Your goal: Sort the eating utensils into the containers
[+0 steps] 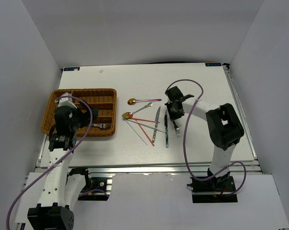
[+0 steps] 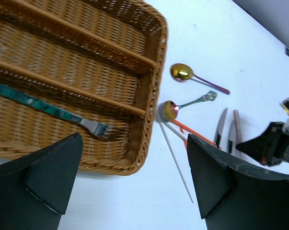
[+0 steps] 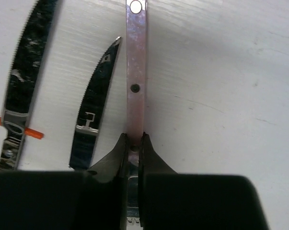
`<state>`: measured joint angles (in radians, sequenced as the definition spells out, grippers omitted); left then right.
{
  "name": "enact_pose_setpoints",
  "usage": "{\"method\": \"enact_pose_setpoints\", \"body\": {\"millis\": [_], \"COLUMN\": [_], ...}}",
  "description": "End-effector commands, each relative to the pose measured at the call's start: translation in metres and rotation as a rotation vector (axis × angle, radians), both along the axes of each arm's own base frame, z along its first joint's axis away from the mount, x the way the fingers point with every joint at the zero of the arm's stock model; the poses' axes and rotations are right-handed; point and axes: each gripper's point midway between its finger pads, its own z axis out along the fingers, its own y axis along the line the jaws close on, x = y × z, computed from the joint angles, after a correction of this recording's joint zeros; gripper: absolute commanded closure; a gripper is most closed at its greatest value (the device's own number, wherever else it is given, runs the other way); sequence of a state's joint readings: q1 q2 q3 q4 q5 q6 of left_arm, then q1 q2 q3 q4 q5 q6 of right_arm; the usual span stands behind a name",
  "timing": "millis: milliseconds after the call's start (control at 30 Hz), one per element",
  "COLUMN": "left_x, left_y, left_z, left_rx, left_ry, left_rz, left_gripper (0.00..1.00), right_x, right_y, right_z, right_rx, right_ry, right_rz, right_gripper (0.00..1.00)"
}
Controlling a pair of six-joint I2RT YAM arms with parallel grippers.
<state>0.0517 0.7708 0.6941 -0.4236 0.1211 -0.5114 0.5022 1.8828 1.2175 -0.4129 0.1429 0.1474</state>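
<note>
My left gripper moves to the right in the top view onto that loose end [image 2: 236, 114] next, since the pinkish fork's handle sticks out past my right gripper's fingertips.
The brown wicker tray [image 1: 113, 111] lies at the left; a green-handled fork [image 2: 48, 109] rests in its nearest slot. My left gripper [image 2: 134, 191] is open and empty above the tray's near right corner [image 2: 134, 160]. My right gripper [image 3: 133, 143] is shut on the handle of a pinkish fork [image 3: 136, 72] lying on the table; its tines [image 1: 177, 129] point toward me. Two dark knives [image 3: 27, 81] [image 3: 94, 110] lie just left of that fork. Two gold-bowled spoons [image 1: 132, 101] [image 1: 127, 115], red chopsticks [image 1: 143, 120] and silver chopsticks [image 1: 137, 132] lie between the tray and the knives.
The white table [image 1: 206, 86] is walled by white panels at the back and sides. The right arm's purple cable [image 1: 185, 143] loops over the table's near right part. The loose utensils cross each other in the middle.
</note>
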Motion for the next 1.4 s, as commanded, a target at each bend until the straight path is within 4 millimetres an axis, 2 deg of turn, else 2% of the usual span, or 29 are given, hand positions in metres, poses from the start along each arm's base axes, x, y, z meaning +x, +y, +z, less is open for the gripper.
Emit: {"method": "enact_pose_setpoints", "body": {"millis": [0, 67, 100, 133, 167, 200, 233, 267, 300, 333, 367, 400, 433, 467, 500, 533, 600, 667, 700, 767, 833, 867, 900, 1067, 1133, 1367], "left_x": [0.001, 0.002, 0.003, 0.003, 0.002, 0.003, 0.001, 0.004, -0.001, -0.007, -0.008, -0.003, -0.011, -0.011, -0.006, -0.006, 0.001, 0.003, 0.003, -0.001, -0.003, -0.001, -0.002, -0.003, -0.004, -0.007], "left_y": [-0.016, -0.031, -0.039, -0.048, -0.065, -0.073, -0.084, -0.094, -0.11, -0.126, -0.134, -0.141, -0.161, -0.17, -0.179, -0.189, -0.194, -0.197, -0.199, -0.208, -0.214, -0.214, -0.215, -0.219, -0.218, -0.215], "left_z": [0.01, 0.009, 0.013, 0.011, 0.025, 0.03, 0.04, 0.071, 0.087, 0.101, 0.114, 0.118, 0.13, 0.133, 0.125, 0.122, 0.106, 0.091, 0.088, 0.085, 0.078, 0.08, 0.077, 0.062, 0.06, 0.064], "left_rx": [-0.022, -0.044, -0.064, -0.096, -0.174, -0.219, -0.259, -0.329, -0.367, -0.394, -0.407, -0.416, -0.43, -0.437, -0.438, -0.432, -0.355, -0.292, -0.293, -0.321, -0.322, -0.317, -0.312, -0.277, -0.273, -0.307], "left_ry": [-0.054, -0.048, -0.053, -0.038, -0.079, -0.098, -0.129, -0.236, -0.288, -0.321, -0.358, -0.36, -0.371, -0.369, -0.339, -0.326, -0.262, -0.209, -0.199, -0.193, -0.171, -0.177, -0.167, -0.105, -0.098, -0.11], "left_rz": [-0.092, -0.186, -0.23, -0.279, -0.355, -0.38, -0.418, -0.443, -0.503, -0.55, -0.564, -0.553, -0.608, -0.621, -0.625, -0.621, -0.59, -0.543, -0.546, -0.567, -0.576, -0.569, -0.571, -0.573, -0.572, -0.553], "left_gripper": [0.02, 0.02, 0.02, 0.02, 0.02, 0.02, 0.02, 0.02, 0.02, 0.02, 0.02, 0.02, 0.02, 0.02, 0.02, 0.02, 0.02, 0.02, 0.03, 0.05, 0.11, 0.24, 0.3, 0.61, 0.69, 0.71], "right_x": [-0.007, -0.001, -0.001, -0.002, -0.002, -0.005, -0.017, -0.025, -0.034, -0.05, -0.059, -0.073, -0.086, -0.091, -0.104, -0.111, -0.125, -0.131, -0.141, -0.147, -0.155, -0.154, -0.158, -0.156, -0.15, -0.132], "right_y": [-0.027, -0.03, -0.023, -0.018, -0.017, -0.009, 0.012, 0.025, 0.039, 0.061, 0.073, 0.087, 0.1, 0.109, 0.119, 0.125, 0.138, 0.145, 0.155, 0.163, 0.174, 0.177, 0.18, 0.19, 0.188, 0.18], "right_z": [0.009, 0.042, 0.064, 0.077, 0.089, 0.099, 0.112, 0.117, 0.123, 0.137, 0.142, 0.157, 0.166, 0.174, 0.19, 0.198, 0.217, 0.226, 0.232, 0.236, 0.241, 0.241, 0.244, 0.255, 0.258, 0.273], "right_rx": [-0.099, -0.091, -0.07, -0.066, -0.087, -0.073, 0.006, 0.058, 0.123, 0.228, 0.285, 0.354, 0.426, 0.48, 0.54, 0.571, 0.638, 0.658, 0.667, 0.667, 0.673, 0.668, 0.675, 0.682, 0.674, 0.652], "right_ry": [0.0, -0.075, -0.121, -0.149, -0.185, -0.196, -0.179, -0.164, -0.151, -0.137, -0.135, -0.146, -0.127, -0.146, -0.154, -0.164, -0.201, -0.217, -0.219, -0.219, -0.222, -0.23, -0.232, -0.262, -0.29, -0.385], "right_rz": [-0.064, -0.103, -0.093, -0.078, -0.068, -0.043, 0.025, 0.073, 0.12, 0.195, 0.229, 0.264, 0.313, 0.336, 0.356, 0.367, 0.39, 0.388, 0.419, 0.441, 0.468, 0.459, 0.471, 0.467, 0.445, 0.364], "right_gripper": [1.0, 1.0, 1.0, 1.0, 1.0, 1.0, 1.0, 1.0, 1.0, 1.0, 1.0, 1.0, 1.0, 1.0, 1.0, 1.0, 1.0, 1.0, 1.0, 1.0, 1.0, 1.0, 1.0, 1.0, 1.0, 1.0]}}
